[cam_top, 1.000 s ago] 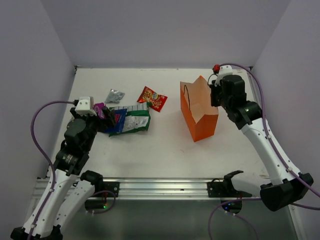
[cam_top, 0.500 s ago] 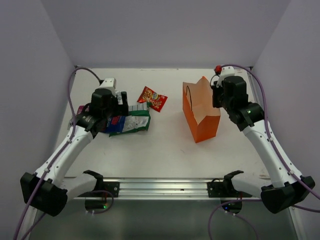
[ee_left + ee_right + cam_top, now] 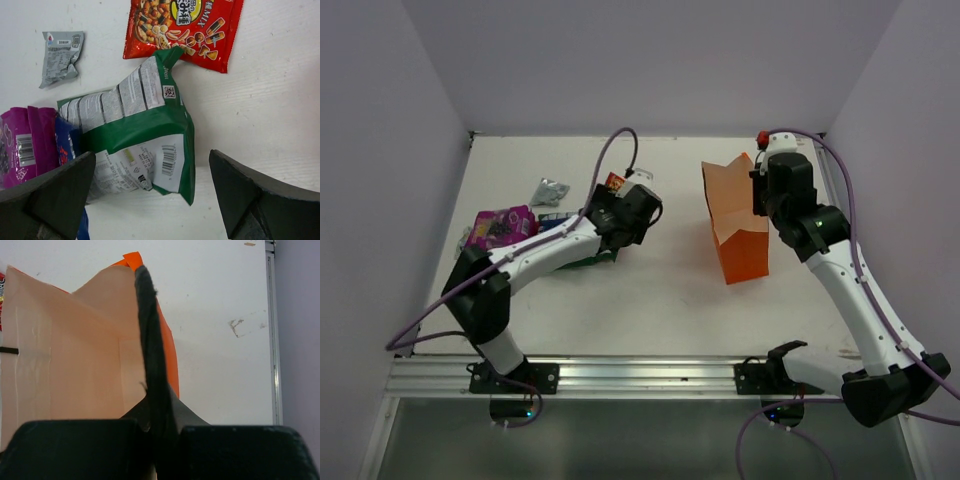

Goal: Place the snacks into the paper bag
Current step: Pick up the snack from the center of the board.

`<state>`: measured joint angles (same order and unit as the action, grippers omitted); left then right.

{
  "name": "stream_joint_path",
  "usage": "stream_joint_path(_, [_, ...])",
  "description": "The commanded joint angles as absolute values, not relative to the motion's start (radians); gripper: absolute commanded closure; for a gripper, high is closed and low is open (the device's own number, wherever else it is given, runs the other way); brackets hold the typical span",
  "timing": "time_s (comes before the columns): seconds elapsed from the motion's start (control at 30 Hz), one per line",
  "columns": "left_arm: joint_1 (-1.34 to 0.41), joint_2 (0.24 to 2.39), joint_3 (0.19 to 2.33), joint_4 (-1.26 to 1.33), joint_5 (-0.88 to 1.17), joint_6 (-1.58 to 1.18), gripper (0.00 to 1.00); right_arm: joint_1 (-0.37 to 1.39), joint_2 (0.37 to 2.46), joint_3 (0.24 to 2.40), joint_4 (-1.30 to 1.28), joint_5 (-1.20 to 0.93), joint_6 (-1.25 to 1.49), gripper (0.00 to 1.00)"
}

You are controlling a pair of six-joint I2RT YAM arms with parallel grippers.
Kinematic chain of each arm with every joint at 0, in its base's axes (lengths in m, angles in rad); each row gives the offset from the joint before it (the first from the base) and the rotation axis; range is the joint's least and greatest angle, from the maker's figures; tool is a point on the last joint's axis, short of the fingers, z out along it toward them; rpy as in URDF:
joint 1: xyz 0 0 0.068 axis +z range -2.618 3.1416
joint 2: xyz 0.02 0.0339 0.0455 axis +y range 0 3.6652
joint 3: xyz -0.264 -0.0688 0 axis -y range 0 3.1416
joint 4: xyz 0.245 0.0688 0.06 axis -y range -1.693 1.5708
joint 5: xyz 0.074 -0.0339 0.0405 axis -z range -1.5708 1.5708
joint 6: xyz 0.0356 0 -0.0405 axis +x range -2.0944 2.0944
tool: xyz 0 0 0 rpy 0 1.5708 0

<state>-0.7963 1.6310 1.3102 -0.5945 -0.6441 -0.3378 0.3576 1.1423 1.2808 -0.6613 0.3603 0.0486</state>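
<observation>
My left gripper needs to move toward the orange bag point(image 3: 735, 220) and tilt. Then it should go down to the edge of the green-and-white packet that faces the orange bag.
In the left wrist view the green-and-white packet point(image 3: 135, 135) lies under my open left gripper point(image 3: 150, 200), its lower corner between the wide-apart fingers. The red packet point(image 3: 185, 25) lies just beyond it. The silver-grey one point(image 3: 61, 57) is at the far left, and the magenta point(image 3: 25, 145) and dark blue point(image 3: 67, 145) packets overlap at the left. From above, my left gripper point(image 3: 625, 222) hovers mid-table over these snacks. The orange paper bag point(image 3: 735, 220) stands upright on the right. My right gripper point(image 3: 760, 195) is shut on its black cord handle point(image 3: 150, 340) at the rim.
The bag's pale inside point(image 3: 70, 355) faces the right wrist camera, mouth open upward. My left arm point(image 3: 540, 250) stretches across the packets from the lower left. The table's right edge point(image 3: 272, 330) runs close beside the bag.
My left arm has swung from the table's left side rightward over the packets, its gripper still open. The right gripper and the bag have shifted slightly right.
</observation>
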Motion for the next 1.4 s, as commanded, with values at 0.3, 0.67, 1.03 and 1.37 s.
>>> stream_joint_path(0.3, [-0.904,2.035,1.551,-0.712,-1.075,-0.331,0.00,0.357,1.124,1.293,-0.669,0.416,0.054,1.00])
stream_joint_path(0.67, [-0.894,2.230,1.598,-0.724,-1.246,-0.319,0.03,0.359,1.121,1.273,-0.657,0.410,0.051,1.00])
stream_joint_path(1.03, [-0.876,2.241,1.568,-0.716,-1.224,-0.345,0.63,0.359,1.115,1.259,-0.644,0.400,0.046,1.00])
stream_joint_path(1.37, [-0.879,1.959,1.565,-0.718,-1.037,-0.382,1.00,0.359,1.118,1.266,-0.649,0.402,0.040,1.00])
